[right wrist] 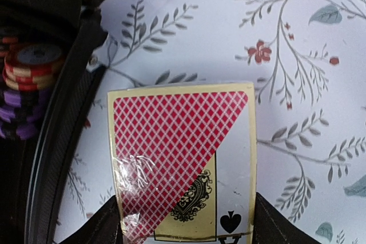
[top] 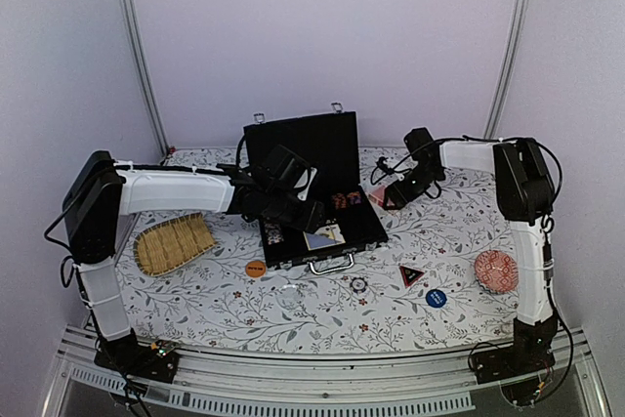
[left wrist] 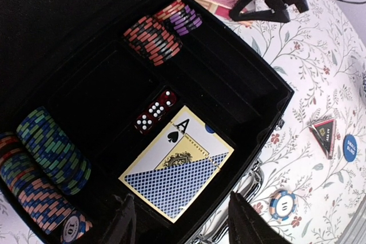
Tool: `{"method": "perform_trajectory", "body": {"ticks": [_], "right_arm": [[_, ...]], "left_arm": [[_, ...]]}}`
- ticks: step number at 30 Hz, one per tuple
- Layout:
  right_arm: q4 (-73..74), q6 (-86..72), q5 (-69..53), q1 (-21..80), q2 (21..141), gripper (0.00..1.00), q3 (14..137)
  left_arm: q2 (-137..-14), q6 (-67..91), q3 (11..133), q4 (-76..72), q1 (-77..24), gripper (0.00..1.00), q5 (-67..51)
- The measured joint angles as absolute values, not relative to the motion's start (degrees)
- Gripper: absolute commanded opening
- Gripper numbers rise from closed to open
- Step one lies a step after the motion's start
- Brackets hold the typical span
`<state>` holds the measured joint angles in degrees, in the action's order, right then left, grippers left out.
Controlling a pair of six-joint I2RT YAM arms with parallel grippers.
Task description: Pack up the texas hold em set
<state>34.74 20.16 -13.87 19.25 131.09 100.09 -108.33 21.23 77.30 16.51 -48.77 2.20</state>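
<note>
My right gripper next moves back and to the left in the top view. It then releases the red-backed deck, since the cloth before the case's handle lies that way.
The black case (top: 299,142) lies open mid-table, lid up. Inside it are rows of chips (left wrist: 50,148), red dice (left wrist: 155,110) and a blue-backed card deck (left wrist: 177,164). My left gripper (left wrist: 180,221) hovers over the case's front edge, open, its fingers apart from the blue deck. A red-backed card deck (right wrist: 183,158) lies on the cloth just right of the case. My right gripper (right wrist: 186,224) has a finger against each long side of that deck. On the table in front lie a loose chip (top: 358,284), an orange disc (top: 255,268), a blue disc (top: 436,297) and a dark triangular marker (top: 411,274).
A woven straw tray (top: 173,243) lies at the left, under my left arm. A red patterned bowl (top: 496,271) sits at the right by my right arm's base. The case's silver handle (top: 332,263) sticks out toward me.
</note>
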Motion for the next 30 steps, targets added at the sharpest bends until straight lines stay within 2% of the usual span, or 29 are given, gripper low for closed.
{"method": "perform_trajectory", "body": {"ticks": [7,15,20,25,30], "right_arm": [[35.99,21.98,-14.39,16.88,120.4,0.65,88.2],[35.35,28.49,-22.2,17.65,97.56,0.65,76.93],[34.26,34.87,-25.02,27.57,89.82,0.65,67.11],[34.81,38.28,-25.65,41.3,91.59,0.65,60.8],[34.61,39.92,-26.13,48.27,95.81,0.65,61.84]], "left_arm": [[-108.22,20.69,77.3,16.62,-48.77,0.55,2.17],[-104.01,17.93,75.92,17.61,-48.77,0.56,1.76],[-97.65,15.03,72.27,19.25,-48.77,0.58,0.84],[-92.25,13.37,68.77,21.56,-48.77,0.58,0.43],[-87.92,13.54,62.74,23.0,-48.77,0.58,0.97]]}}
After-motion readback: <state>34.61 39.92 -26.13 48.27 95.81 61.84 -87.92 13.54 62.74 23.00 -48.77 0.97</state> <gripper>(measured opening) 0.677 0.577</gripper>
